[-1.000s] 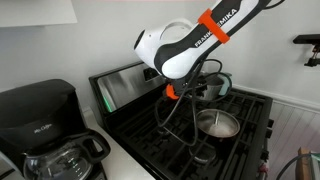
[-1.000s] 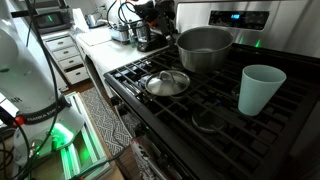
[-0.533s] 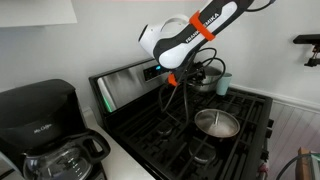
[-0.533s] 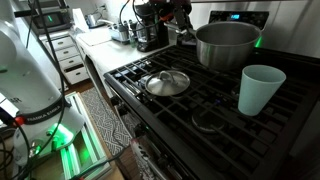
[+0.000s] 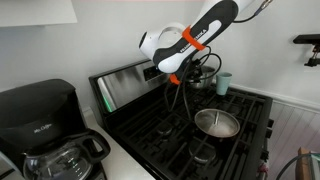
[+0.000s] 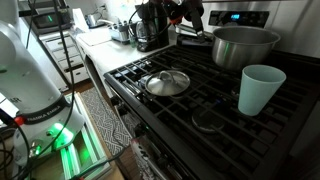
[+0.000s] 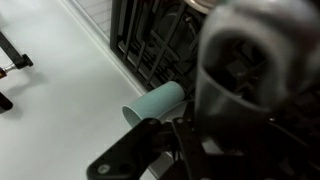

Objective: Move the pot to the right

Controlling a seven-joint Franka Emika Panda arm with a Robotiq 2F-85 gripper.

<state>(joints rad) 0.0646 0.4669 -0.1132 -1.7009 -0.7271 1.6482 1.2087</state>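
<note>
Next, my gripper lowers the handle to release it, since the pot point(image 6: 246, 47) still hangs above the back grate point(image 6: 230, 80) beside the teal cup, which stands on the other side of the pot from my gripper.
The pot point(image 6: 246, 47) is a shiny steel saucepan over the back burners of the black gas stove point(image 6: 200, 105). Its straight handle point(image 6: 197, 35) points to the left. My gripper point(image 6: 190, 20) is shut on that handle from above. In an exterior view the gripper point(image 5: 188, 78) hangs over the back of the stove and the arm hides most of the pot. In the wrist view the pot point(image 7: 262, 70) is a dark blur filling the right side, and the black jaws show plainly at the bottom.
A teal cup point(image 6: 260, 88) stands on the grate just in front of the pot and also shows in the wrist view point(image 7: 158, 102). A round steel lid point(image 6: 167, 82) lies on a front burner. A coffee maker with a glass carafe point(image 5: 45, 130) stands on the counter.
The pot has moved to the right along the back of the stove, held by its handle. The gripper moved with it. The cup and lid have not moved.
</note>
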